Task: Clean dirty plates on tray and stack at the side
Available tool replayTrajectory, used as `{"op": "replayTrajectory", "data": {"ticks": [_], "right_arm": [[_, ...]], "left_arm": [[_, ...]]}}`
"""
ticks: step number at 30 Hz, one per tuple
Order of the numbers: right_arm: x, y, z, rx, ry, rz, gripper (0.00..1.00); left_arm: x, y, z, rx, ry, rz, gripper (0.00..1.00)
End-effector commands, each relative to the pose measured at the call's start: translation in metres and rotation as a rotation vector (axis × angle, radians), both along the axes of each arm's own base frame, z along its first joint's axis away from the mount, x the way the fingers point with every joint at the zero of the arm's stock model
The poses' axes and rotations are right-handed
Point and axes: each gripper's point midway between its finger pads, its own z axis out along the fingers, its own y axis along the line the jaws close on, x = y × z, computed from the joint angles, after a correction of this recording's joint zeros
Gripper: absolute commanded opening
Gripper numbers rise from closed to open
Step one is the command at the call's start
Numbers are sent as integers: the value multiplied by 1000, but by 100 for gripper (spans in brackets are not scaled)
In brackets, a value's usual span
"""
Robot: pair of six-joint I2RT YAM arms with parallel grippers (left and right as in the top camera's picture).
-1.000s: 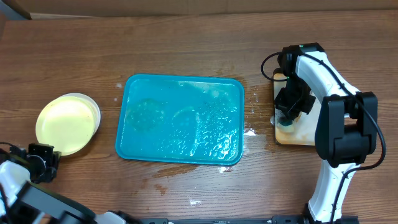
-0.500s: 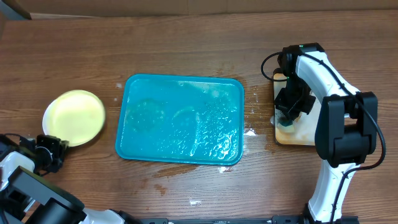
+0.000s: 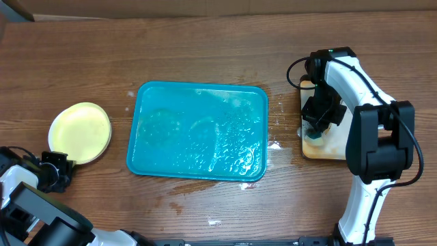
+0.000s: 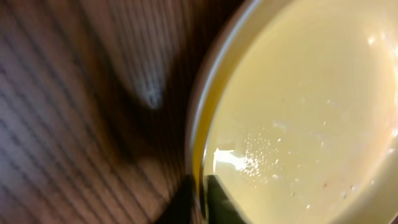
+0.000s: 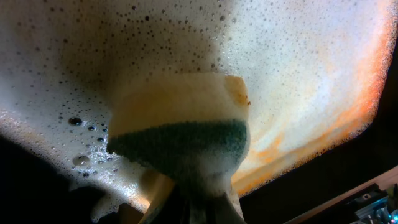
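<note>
The small tray's foamy bottom is right below my right gripper, so the gripper needs to lift up out of the foam and let go of the sponge (image 5: 180, 124) above the tray.
A pale yellow plate (image 3: 80, 132) lies on the table to the left of the tray (image 3: 136, 137). The teal tray carries only soapy water. My left gripper (image 3: 65, 162) is at the plate's near-left edge. In the left wrist view its dark fingers (image 4: 219, 202) stand either side of the plate (image 4: 298, 106) rim, with a thin gap beside the rim. My right gripper (image 3: 315, 130) is shut on a yellow and green sponge (image 5: 180, 124), held down in the foam of the small tray (image 3: 331, 149).
The small beige tray stands at the right of the table, close to the teal tray's right rim. Drops of water and foam (image 3: 274, 145) lie between the two trays. A cardboard edge (image 3: 205, 7) runs along the back.
The yellow plate has come down and shifted right, covering a white plate that showed beside it. The left jaws have loosened on its rim. The right arm has not moved.
</note>
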Motion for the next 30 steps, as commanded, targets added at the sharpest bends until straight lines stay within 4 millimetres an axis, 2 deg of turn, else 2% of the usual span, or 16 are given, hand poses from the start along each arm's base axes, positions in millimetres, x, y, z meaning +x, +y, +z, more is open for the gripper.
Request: {"op": "replayTrajectory", "data": {"ticks": [1,2,6,10,13,18,20,22,25,27,30], "right_arm": [[1,-3,3,-1,-8,6,4],[1,-3,3,0,-9,6,4],[1,-3,2,0,-12,6,4],[3,-3,2,1,-16,5,4],[4,-3,2,1,-25,5,4],[9,-2,4,2,-41,6,4],[12,-3,8,-3,-59,9,4],[18,-3,16,2,-87,28,4],[26,-3,32,9,-130,51,4],[30,-3,44,14,-168,60,4],[38,-2,65,31,-241,117,4]], "left_arm": [[-7,9,-2,28,57,31,46],[-7,10,-1,27,57,31,55],[-2,14,11,34,54,21,68],[3,17,31,33,57,3,72],[16,13,54,58,32,-50,73],[52,-10,111,166,-49,-181,73],[70,-27,138,219,-102,-246,73],[88,-53,166,282,-169,-347,73],[108,-105,198,352,-251,-535,76],[114,-142,205,367,-277,-662,79],[114,-193,202,352,-285,-848,80]]}}
